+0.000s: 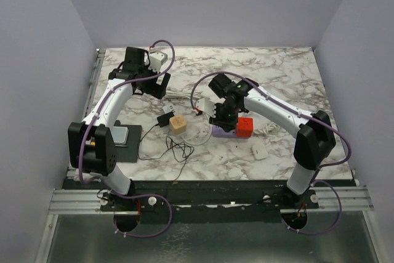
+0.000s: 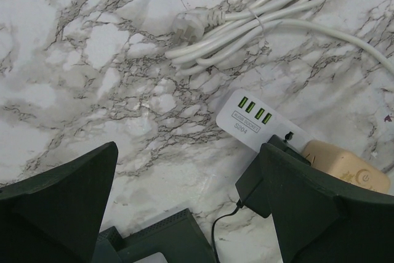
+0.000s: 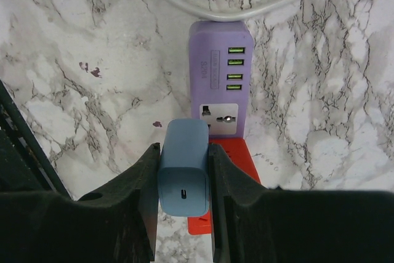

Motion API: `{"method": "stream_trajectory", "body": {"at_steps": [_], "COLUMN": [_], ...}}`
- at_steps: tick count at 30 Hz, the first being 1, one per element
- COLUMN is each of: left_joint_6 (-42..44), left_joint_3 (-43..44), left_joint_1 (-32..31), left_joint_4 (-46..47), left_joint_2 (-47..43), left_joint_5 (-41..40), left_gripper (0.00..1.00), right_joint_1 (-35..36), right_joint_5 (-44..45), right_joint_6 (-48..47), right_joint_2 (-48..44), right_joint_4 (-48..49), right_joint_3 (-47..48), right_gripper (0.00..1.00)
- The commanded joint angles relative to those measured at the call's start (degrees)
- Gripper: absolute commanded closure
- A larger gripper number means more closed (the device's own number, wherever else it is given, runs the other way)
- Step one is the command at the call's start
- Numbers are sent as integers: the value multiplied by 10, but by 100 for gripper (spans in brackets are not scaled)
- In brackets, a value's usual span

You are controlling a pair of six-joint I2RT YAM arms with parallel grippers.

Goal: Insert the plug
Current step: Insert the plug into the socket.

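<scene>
I need to bring my right gripper down and to the right in the wrist view, onto the white socket side (image 3: pixel 219 118) to let go, since the plug overlaps only its edge.
In the right wrist view my right gripper (image 3: pixel 183 180) is shut on a light-blue plug (image 3: pixel 183 164), with a pad pressed against each of its sides. Straight ahead lies a purple power strip (image 3: pixel 220 78) with a white socket face (image 3: pixel 219 118) and green ports. The plug's far end overlaps the socket's lower left edge, and its prongs are hidden. A red block (image 3: pixel 231 170) sits at the strip's near end, under the plug. In the top view the strip (image 1: pixel 220 131) lies mid-table. My left gripper (image 2: pixel 184 214) hangs open over bare marble.
A white power strip (image 2: pixel 258 121) carries a black adapter (image 2: pixel 261 180) and a beige one (image 2: pixel 345 167). A coiled white cable (image 2: pixel 246 26) lies behind it. A dark pad (image 1: pixel 126 135), a thin black wire (image 1: pixel 175 149) and a small white adapter (image 1: pixel 260 151) lie nearer the arms.
</scene>
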Motion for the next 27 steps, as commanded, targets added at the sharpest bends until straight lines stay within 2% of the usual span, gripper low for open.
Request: {"method": "stream_trajectory", "body": {"at_steps": [1, 8, 27], "left_joint_6": [13, 19, 35], "left_joint_3": [-20, -27, -33], "left_joint_1": [0, 0, 0], "left_joint_4": [2, 2, 2], "left_joint_2": [-12, -15, -29], "left_joint_5": [5, 25, -9], "left_gripper": [1, 1, 1], "right_joint_1": [4, 4, 4], "right_joint_5": [36, 47, 67], "right_joint_6": [-12, -18, -20], "right_joint_2": [27, 42, 69], "right_joint_4": [-2, 14, 13], "right_joint_3": [-4, -7, -1], "right_gripper": [99, 99, 99]}}
